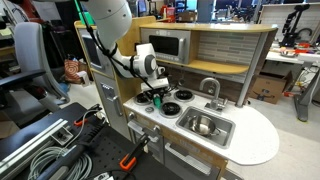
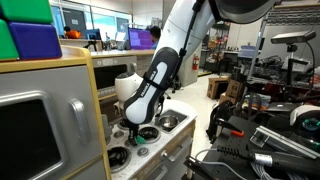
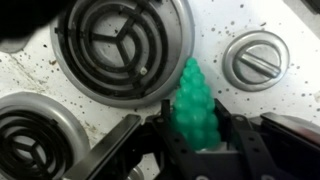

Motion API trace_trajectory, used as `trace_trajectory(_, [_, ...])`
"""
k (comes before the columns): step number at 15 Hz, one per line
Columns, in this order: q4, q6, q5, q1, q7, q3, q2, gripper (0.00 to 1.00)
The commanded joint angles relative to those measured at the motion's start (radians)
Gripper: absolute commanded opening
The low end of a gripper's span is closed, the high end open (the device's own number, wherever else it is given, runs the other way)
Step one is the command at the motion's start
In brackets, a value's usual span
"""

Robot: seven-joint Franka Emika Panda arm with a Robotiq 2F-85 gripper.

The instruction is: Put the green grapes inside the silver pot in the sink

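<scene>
The gripper rises with the grapes next and moves past the burners, over the silver pot (image 1: 203, 125), to release them, as it stands open in the sink.
The green grapes (image 3: 195, 100) are a plastic bunch held in my gripper just above the white speckled toy stove top between two burners. My gripper (image 3: 195, 112) is down over them, with a finger pressed against each side of the bunch. In both exterior views the gripper (image 1: 157, 97) (image 2: 137, 135) sits low at the stove top. The silver pot (image 1: 203, 125) stands in the sink (image 1: 226, 122), to the side of the stove. It also shows in an exterior view (image 2: 167, 122).
A large burner (image 3: 122, 45), a second burner (image 3: 30, 140) and a round knob (image 3: 257, 60) surround the grapes. A faucet (image 1: 212, 90) stands behind the sink. A toy microwave (image 1: 165, 47) sits above the stove. Cables and clamps lie in front of the play kitchen.
</scene>
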Motion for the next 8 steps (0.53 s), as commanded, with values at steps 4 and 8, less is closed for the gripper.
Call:
trace_trajectory(4, [-0.381, 0.350, 0.040, -0.090, 0.171, -0.109, -0.246, 0.17])
trace_trajectory(8, [-0.430, 0.406, 0.108, -0.123, 0.250, -0.195, -0.281, 0.17])
